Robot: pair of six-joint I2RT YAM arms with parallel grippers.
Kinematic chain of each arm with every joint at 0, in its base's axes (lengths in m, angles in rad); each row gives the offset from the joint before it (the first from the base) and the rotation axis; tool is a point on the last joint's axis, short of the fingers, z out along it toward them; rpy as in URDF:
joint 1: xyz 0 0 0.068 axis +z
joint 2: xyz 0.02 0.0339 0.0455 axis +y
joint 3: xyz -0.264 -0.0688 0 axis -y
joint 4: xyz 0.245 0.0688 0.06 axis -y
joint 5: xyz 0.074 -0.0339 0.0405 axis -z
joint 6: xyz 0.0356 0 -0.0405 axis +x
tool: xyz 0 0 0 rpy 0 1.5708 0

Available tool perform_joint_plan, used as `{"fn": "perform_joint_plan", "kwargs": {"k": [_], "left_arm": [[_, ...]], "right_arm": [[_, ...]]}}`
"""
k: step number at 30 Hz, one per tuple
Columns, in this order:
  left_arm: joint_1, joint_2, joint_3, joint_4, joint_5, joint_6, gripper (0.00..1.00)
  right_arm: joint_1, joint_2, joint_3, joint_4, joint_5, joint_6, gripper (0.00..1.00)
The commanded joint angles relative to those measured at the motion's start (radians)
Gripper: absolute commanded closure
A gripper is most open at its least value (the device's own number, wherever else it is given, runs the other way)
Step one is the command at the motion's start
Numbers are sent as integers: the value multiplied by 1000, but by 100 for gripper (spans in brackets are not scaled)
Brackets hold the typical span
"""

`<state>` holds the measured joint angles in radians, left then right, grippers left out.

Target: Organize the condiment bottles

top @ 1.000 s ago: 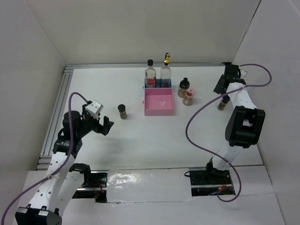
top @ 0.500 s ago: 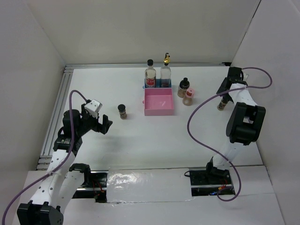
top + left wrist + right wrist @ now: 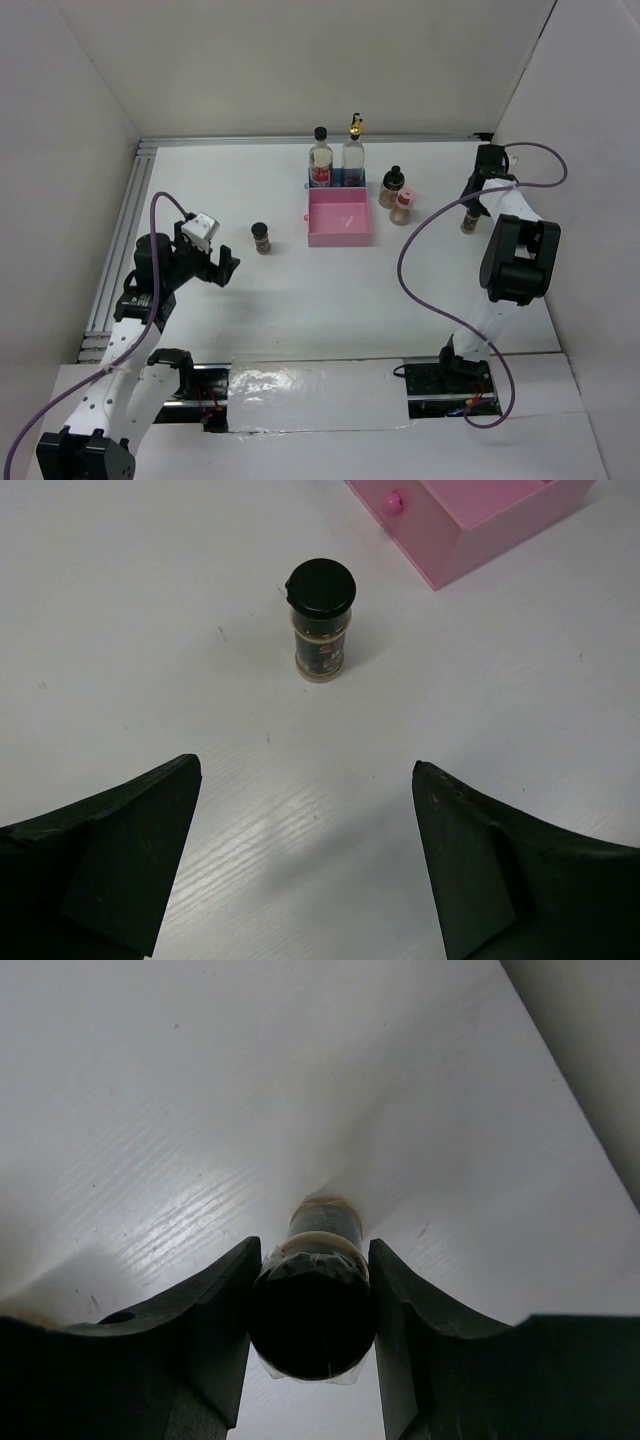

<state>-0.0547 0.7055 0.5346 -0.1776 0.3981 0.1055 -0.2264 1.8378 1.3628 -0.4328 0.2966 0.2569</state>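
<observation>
The robot's right gripper will go up, bring the jar across and lower it into the pink tray's corner [image 3: 318,206] by the red-labelled bottle, because that tray is empty.
A short dark black-capped jar [image 3: 468,222] stands at the far right of the table, and my right gripper [image 3: 472,200] comes down over it. In the right wrist view both fingers press the sides of that jar's cap [image 3: 312,1315], so the right gripper [image 3: 312,1252] is shut on it. My left gripper [image 3: 226,268] hangs open at the left. Ahead of it another black-capped jar [image 3: 320,628] stands upright and apart from the left gripper [image 3: 305,770]; that same jar [image 3: 261,237] stands left of the pink tray.
A red-labelled bottle [image 3: 320,160] and a gold-spouted bottle [image 3: 353,153] stand in the blue tray [image 3: 336,182] at the back. The pink tray [image 3: 340,217] lies in front of it. A black-capped jar [image 3: 391,187] and a pale-lidded jar [image 3: 402,207] stand to its right. Walls close in on both sides.
My right gripper has dropped over the far-right jar and its jaws have closed from wide open onto the cap. The left arm has barely moved.
</observation>
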Motion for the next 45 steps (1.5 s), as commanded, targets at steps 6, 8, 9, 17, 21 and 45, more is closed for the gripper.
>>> {"fn": "perform_joint_plan", "kwargs": {"k": [6, 8, 9, 17, 21, 45], "left_arm": [[3, -41, -13, 59, 87, 81, 1], [3, -46, -28, 63, 134, 123, 1], [4, -44, -28, 55, 139, 125, 1], [4, -11, -4, 23, 154, 74, 2], [3, -15, -1, 17, 165, 56, 2], [4, -60, -13, -17, 114, 54, 1]], "right_arm": [[91, -220, -13, 16, 137, -65, 100], [133, -271, 1, 13, 183, -88, 100], [156, -294, 7, 11, 206, -99, 100], [419, -463, 32, 31, -39, -333, 100], [614, -451, 13, 64, -275, -363, 100], [860, 112, 226, 246, -108, -260, 100]]}}
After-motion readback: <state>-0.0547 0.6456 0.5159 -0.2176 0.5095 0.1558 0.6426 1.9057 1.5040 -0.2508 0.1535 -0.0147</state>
